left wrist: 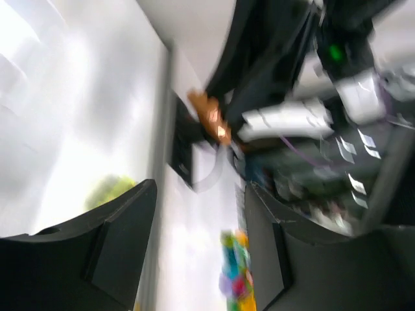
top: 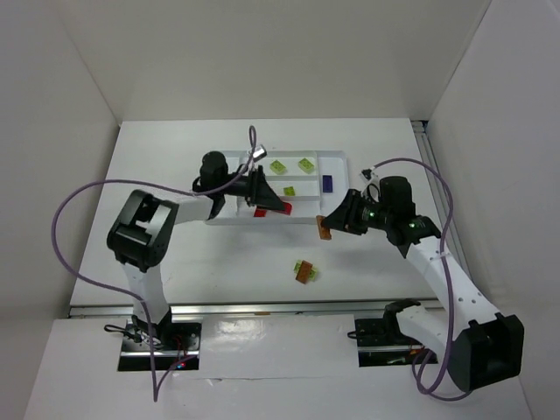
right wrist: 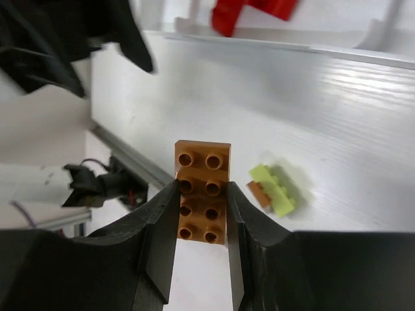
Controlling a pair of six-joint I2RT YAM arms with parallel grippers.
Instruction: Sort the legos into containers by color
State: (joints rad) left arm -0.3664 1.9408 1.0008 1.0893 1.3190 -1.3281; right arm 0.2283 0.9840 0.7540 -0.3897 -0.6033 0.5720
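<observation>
The orange-brown lego [right wrist: 202,191] will go next with my right gripper across to its left in the top view, to the tray's end slot opposite the blue lego, away from other colors.
The white tray [top: 337,157] holds three lime green legos [top: 277,166] in its back slots and a dark blue one [top: 327,183] at the right. A red lego [top: 261,212] lies at the tray's front edge, and shows in the right wrist view [right wrist: 253,13]. My left gripper [top: 278,205] hovers over the front slot beside the red lego. Its jaws [left wrist: 201,194] are open and empty, and that view is blurred. My right gripper [top: 332,220] is shut on an orange-brown lego [right wrist: 202,191], held just in front of the tray's front edge, left of its right corner.
A lime green lego stacked with an orange-brown one [top: 304,271] lies on the table in front of the tray, also in the right wrist view [right wrist: 277,189]. White walls stand on three sides. A metal rail [top: 262,308] runs along the near edge.
</observation>
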